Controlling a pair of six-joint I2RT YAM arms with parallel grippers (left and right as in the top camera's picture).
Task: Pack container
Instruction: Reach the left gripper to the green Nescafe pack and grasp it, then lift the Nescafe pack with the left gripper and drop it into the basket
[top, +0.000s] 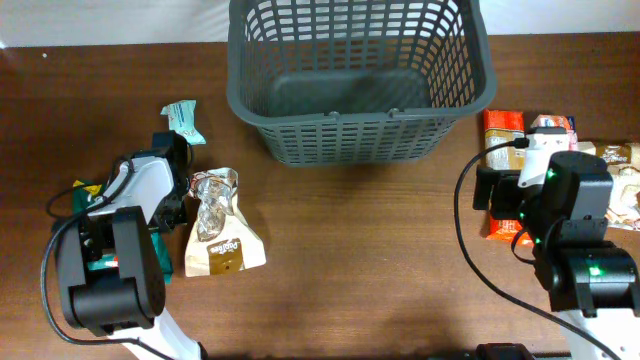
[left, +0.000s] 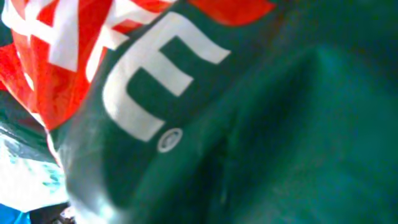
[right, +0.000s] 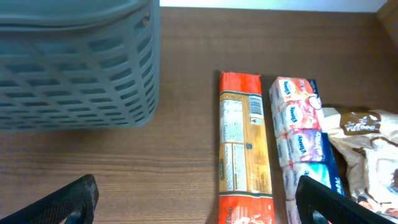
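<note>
I will next lift the green packet with my left gripper, carry it outward over the basket's rim and let it drop from high up into the basket, because the bottom of the basket is bare.
The container, a large dark grey lattice basket (top: 355, 75), stands at the back centre and looks empty; its corner shows in the right wrist view (right: 74, 62). My left gripper (top: 178, 190) is low over a green packet with red and white print (left: 249, 124) that fills the left wrist view; the fingers are hidden. The packet's edge shows under the arm (top: 85, 190). My right gripper (right: 199, 205) is open wide above the table, with a long red-orange packet (right: 245, 149) lying below it. It also shows in the overhead view (top: 497, 195).
A cream and brown pouch with a clear window (top: 220, 235) lies right of the left arm. A small teal-white packet (top: 183, 118) lies behind it. On the right lie a white, pink and blue packet (right: 298, 130) and a cream-brown bag (right: 367, 149).
</note>
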